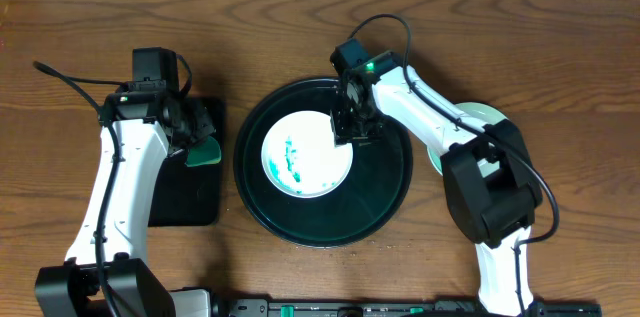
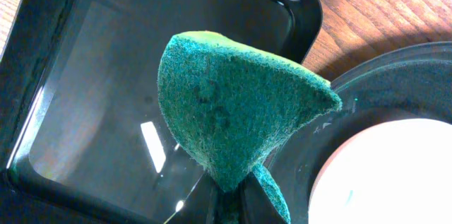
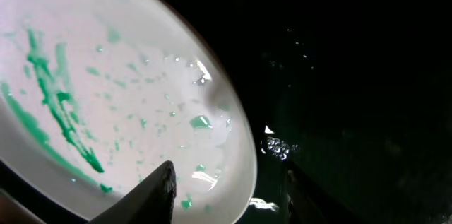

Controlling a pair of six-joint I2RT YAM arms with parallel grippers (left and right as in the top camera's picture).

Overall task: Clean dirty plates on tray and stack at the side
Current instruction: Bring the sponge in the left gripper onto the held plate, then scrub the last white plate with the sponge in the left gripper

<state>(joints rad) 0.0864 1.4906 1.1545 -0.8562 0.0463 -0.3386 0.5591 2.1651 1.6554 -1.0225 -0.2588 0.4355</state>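
The right gripper moves down a little next onto the white plate's rim on the side away from the sponge (image 1: 205, 152), since its open fingers already straddle that part.
A white plate (image 1: 305, 151) with green smears lies in the round black tray (image 1: 390, 197). It also shows in the right wrist view (image 3: 127, 90) and the left wrist view (image 2: 395, 174). My right gripper (image 1: 352, 129) (image 3: 229, 189) is open, its fingers straddling the plate's right rim, one over the plate, one over the tray. My left gripper (image 1: 195, 142) (image 2: 236, 203) is shut on a green sponge (image 1: 205, 152) (image 2: 233, 104), held over the right edge of the square black tray (image 1: 185, 202) (image 2: 92, 75). A pale green plate (image 1: 478, 117) lies on the table at the right, partly hidden by the right arm.
The wooden table (image 1: 560, 27) surrounds both trays. The round tray's rim shows in the left wrist view (image 2: 395, 61), close beside the square tray. Water drops shine on the round tray's floor (image 3: 275, 146).
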